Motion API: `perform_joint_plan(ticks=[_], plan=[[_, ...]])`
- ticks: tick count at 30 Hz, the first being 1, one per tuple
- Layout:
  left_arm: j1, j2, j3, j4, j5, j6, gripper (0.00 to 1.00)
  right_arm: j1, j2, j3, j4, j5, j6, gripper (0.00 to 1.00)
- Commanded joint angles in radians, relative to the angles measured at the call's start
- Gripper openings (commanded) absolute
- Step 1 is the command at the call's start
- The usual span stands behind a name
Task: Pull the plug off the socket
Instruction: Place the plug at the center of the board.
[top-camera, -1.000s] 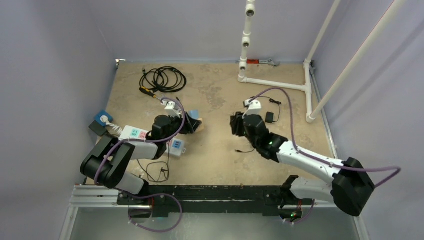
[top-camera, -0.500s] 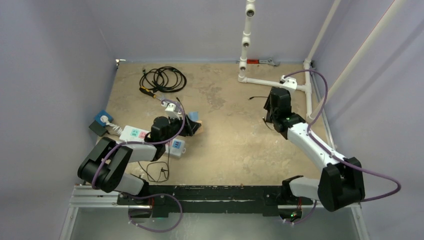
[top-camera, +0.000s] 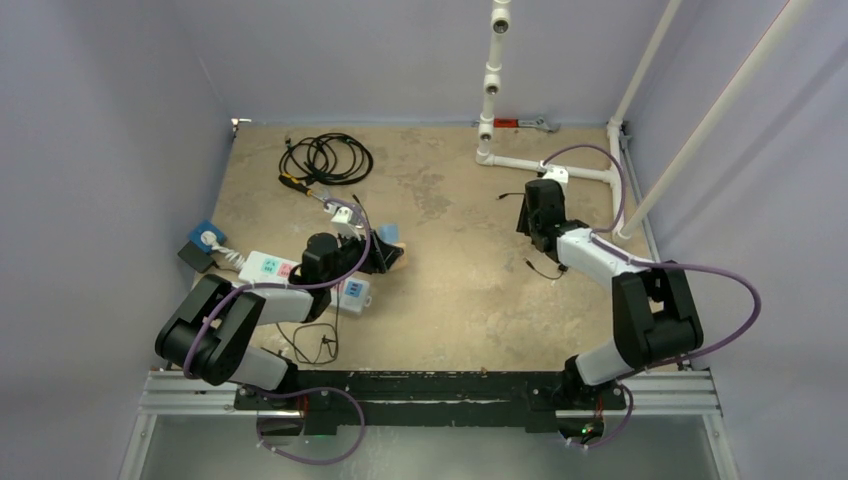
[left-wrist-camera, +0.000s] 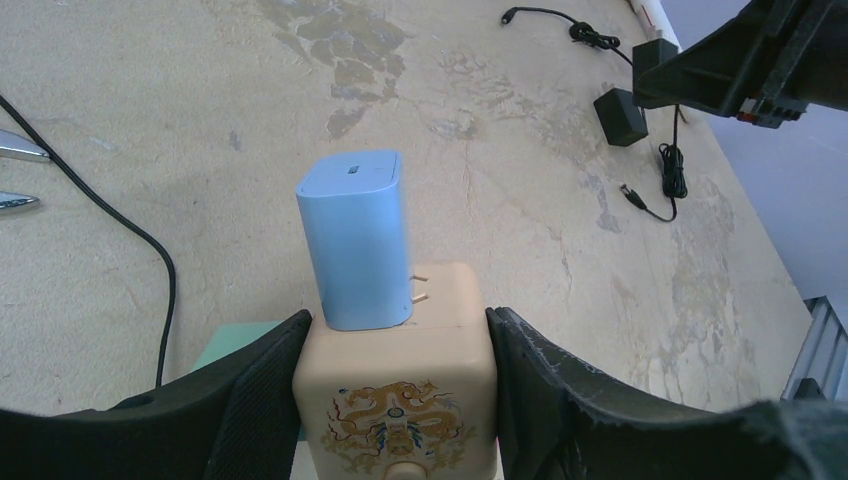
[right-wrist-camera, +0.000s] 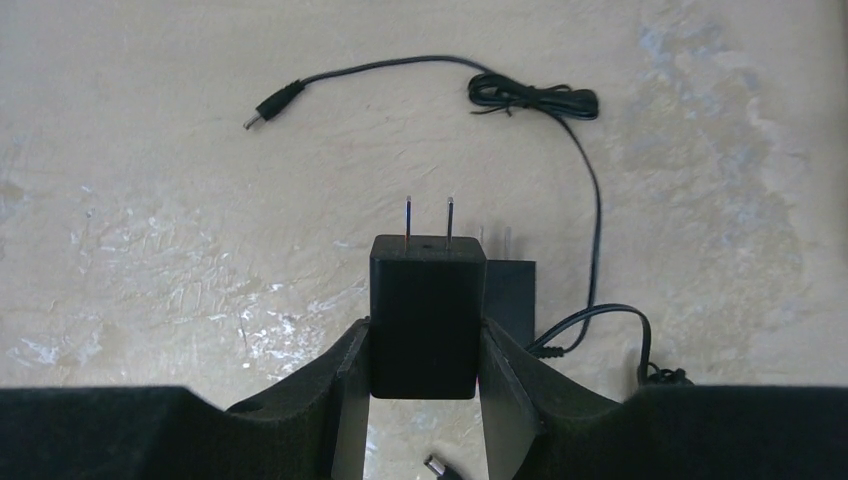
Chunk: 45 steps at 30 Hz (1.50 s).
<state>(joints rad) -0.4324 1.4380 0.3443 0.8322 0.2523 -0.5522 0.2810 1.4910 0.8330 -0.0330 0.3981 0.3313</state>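
The right gripper moves down next, brings the black plug (right-wrist-camera: 425, 300) onto the tabletop beside the second adapter and releases it, since that spot lies below the gripper.
A cream cube socket (left-wrist-camera: 400, 400) with a dragon print is pinched between the fingers of my left gripper (left-wrist-camera: 395, 340), which is shut on it. A light-blue plug (left-wrist-camera: 355, 240) stands in the socket's top face, with two slots showing beside its base. From above, the left gripper (top-camera: 385, 255) and socket (top-camera: 397, 256) lie left of centre. At the back right, my right gripper (right-wrist-camera: 425, 335) is shut on a black plug (right-wrist-camera: 425, 300) held above the table, its two prongs bare. In the top view the right gripper (top-camera: 537, 215) is far from the socket.
A second black adapter (right-wrist-camera: 510, 290) lies on the table under the held plug, its thin cable (right-wrist-camera: 590, 200) ending in a barrel connector (right-wrist-camera: 265, 108). A white power strip (top-camera: 270, 268), a coiled black cable (top-camera: 325, 157) and a white pipe frame (top-camera: 545, 165) also stand here.
The right arm has swung from the middle of the table, near the socket, to the back right. The left arm has barely moved and still holds the socket.
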Motion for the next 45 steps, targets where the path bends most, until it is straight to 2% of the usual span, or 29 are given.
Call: perform_joint_plan(ticks=[1,6,9,23,29,35,40,42,44,45], plan=[[0.006,-0.021,-0.006,0.093,0.029,0.020,0.00,-0.004,0.065,0.063,0.035,-0.080,-0.023,0.00],[0.006,-0.021,-0.008,0.103,0.039,0.021,0.00,-0.009,0.130,0.089,-0.002,-0.085,-0.010,0.03],[0.006,-0.021,-0.008,0.107,0.044,0.020,0.00,-0.017,0.135,0.093,-0.011,-0.069,-0.002,0.17],[0.006,-0.019,-0.010,0.115,0.052,0.017,0.00,-0.038,0.135,0.092,-0.019,-0.084,0.015,0.61],[0.006,-0.020,-0.016,0.128,0.057,0.007,0.00,-0.037,0.074,0.081,-0.023,-0.120,0.021,0.71],[0.004,-0.032,-0.040,0.213,0.096,-0.054,0.00,-0.038,-0.112,0.051,-0.046,-0.244,0.031,0.77],[-0.009,-0.145,-0.023,0.180,0.097,-0.177,0.00,-0.038,-0.287,0.026,-0.063,-0.427,0.022,0.81],[-0.037,-0.207,0.026,0.091,0.089,-0.191,0.00,-0.038,-0.341,0.011,-0.051,-0.535,0.017,0.83],[-0.088,-0.266,0.105,-0.082,0.065,-0.144,0.00,-0.038,-0.379,0.002,-0.051,-0.622,0.010,0.84],[-0.122,-0.295,0.156,-0.210,0.052,-0.088,0.00,-0.036,-0.391,0.003,-0.054,-0.714,0.004,0.84]])
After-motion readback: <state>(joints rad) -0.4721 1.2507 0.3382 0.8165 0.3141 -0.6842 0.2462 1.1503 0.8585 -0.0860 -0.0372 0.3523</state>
